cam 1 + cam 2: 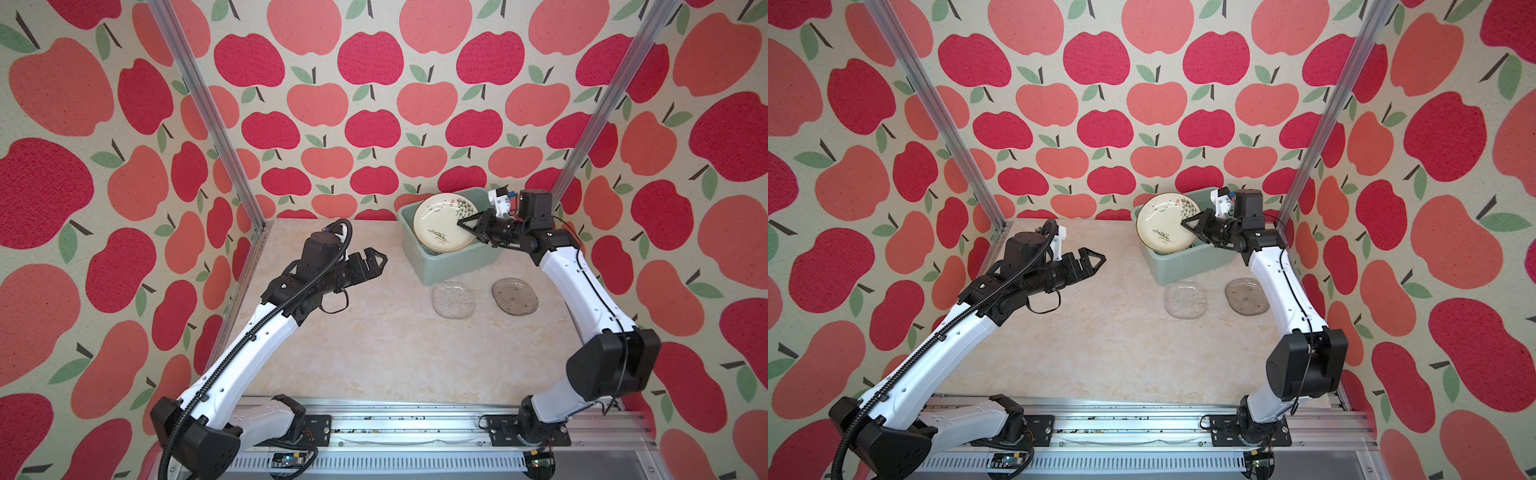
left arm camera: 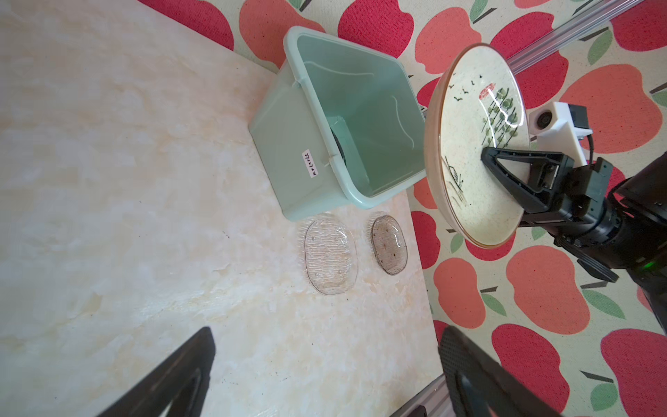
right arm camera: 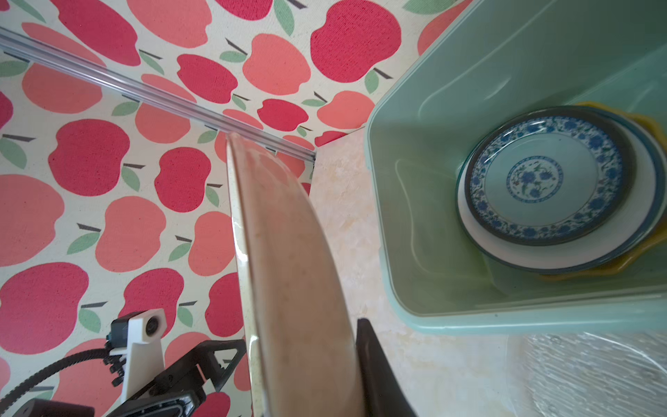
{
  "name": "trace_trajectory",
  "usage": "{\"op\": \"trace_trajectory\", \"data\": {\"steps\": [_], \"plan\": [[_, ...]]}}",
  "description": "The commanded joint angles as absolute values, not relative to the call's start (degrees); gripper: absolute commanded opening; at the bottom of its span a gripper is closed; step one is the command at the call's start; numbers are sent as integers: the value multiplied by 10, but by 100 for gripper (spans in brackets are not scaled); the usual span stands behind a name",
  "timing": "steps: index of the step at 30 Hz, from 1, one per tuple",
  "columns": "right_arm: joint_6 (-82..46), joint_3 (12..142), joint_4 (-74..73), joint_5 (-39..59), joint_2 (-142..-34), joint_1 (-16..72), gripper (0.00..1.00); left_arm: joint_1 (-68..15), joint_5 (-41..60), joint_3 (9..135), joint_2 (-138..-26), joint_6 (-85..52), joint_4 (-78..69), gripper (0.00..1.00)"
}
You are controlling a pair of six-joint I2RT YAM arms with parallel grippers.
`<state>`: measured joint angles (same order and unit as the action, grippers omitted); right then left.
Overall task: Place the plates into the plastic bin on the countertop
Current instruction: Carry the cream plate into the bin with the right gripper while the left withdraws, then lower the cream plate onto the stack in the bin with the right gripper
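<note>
The stack with the blue-patterned plate [image 3: 535, 179] is below my right gripper. My right gripper should next go down into the bin [image 3: 397, 216] and let go of the cream plate onto that plate.
The cream plate with a plant drawing [image 1: 440, 224] [image 1: 1165, 224] [image 2: 476, 144] [image 3: 288, 252] hangs tilted on edge in the air by the mint-green plastic bin [image 1: 453, 266] [image 1: 1187, 266] [image 2: 285, 159] [image 3: 397, 216]. My right gripper [image 1: 461, 224] [image 1: 1183, 223] [image 2: 485, 155] [image 3: 310, 361] is shut on its rim. Inside the bin a blue-patterned plate [image 3: 548, 180] tops a stack with a white plate [image 3: 563, 258] and a yellow one [image 3: 635, 122]. My left gripper [image 1: 380, 262] [image 1: 1098, 259] [image 2: 326, 335] is open and empty above the countertop [image 1: 374, 332], left of the bin.
Two glass plates lie flat on the countertop in front of the bin, a clear one [image 1: 453, 299] [image 1: 1185, 300] [image 2: 330, 252] and a greyer one [image 1: 514, 296] [image 1: 1247, 296] [image 2: 389, 243]. Apple-patterned walls and aluminium posts [image 1: 208, 112] enclose the sides. A rail [image 1: 395, 424] runs along the front.
</note>
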<state>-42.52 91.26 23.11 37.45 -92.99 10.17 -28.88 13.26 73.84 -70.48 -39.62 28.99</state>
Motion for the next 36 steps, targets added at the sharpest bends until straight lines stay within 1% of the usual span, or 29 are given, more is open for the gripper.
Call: {"op": "trace_trajectory", "data": {"steps": [1,10,17,29,36], "plan": [[-396,970,224,393,-967,86,0,-286,110,779,-745,-355,319,99],[-324,1105,273,374,-1116,72,0,-283,105,842,-825,-322,337,99],[-275,1180,308,372,-1203,73,0,-280,110,837,-852,-326,334,99],[-213,1245,359,370,-1308,96,0,-278,119,840,-881,-334,339,99],[-200,1251,372,367,-1339,107,0,-276,120,848,-893,-337,347,99]]}}
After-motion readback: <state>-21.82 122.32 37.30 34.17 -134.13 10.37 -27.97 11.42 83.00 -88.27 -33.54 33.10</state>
